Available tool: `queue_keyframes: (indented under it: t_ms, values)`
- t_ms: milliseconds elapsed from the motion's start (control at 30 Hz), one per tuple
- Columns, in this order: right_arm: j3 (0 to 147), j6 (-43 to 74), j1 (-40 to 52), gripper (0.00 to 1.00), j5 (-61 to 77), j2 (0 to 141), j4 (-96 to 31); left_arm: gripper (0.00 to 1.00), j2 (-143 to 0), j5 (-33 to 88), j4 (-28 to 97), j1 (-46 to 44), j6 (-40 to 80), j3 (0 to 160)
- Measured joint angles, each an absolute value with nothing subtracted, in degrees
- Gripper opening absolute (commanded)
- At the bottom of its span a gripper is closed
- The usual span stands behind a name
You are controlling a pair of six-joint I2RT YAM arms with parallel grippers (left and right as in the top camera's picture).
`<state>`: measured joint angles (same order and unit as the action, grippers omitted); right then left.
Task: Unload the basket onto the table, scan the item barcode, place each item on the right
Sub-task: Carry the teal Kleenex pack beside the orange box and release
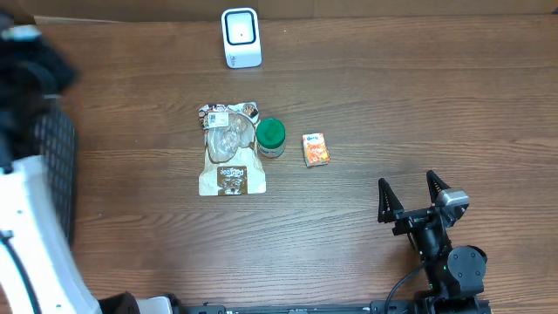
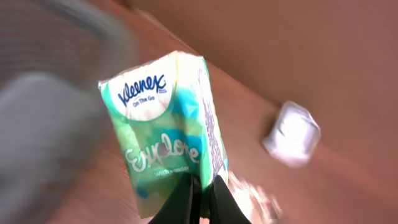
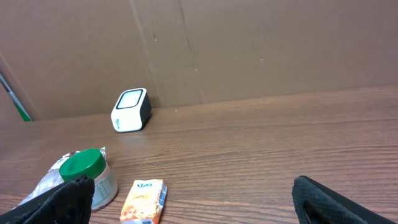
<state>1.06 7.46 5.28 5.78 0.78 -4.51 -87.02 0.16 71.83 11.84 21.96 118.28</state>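
The gap between jar and orange pack is below and to the right in the overhead view, so the robot should next swing its left gripper across and down there to release.
A green Kleenex tissue pack hangs in the air, and my left gripper is shut on its lower edge. The view is blurred by motion. The white barcode scanner shows as a smear to the right of the pack. It stands at the table's far edge, also seen from the right wrist as the scanner. In the overhead view the left arm is a dark blur at the far left, and the pack does not show there. My right gripper rests open at the near right, holding nothing.
Mid-table lie a brown snack bag, a green-lidded jar and an orange tissue pack. A grey plastic basket stands at the left edge. A cardboard wall backs the table.
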Motion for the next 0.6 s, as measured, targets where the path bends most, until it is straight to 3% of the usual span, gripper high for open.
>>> queue_keyframes:
  t_ms: [300,600]
  values:
    - [1.06,7.49,5.28,1.0,5.78,0.78,-4.49,0.04,-93.34,-0.21,72.2,-17.12,20.49,110.85]
    - [1.06,7.49,5.3,1.0,5.8,0.8,-4.51,0.04,-110.45,-0.3,69.01,-31.79,15.97,107.18]
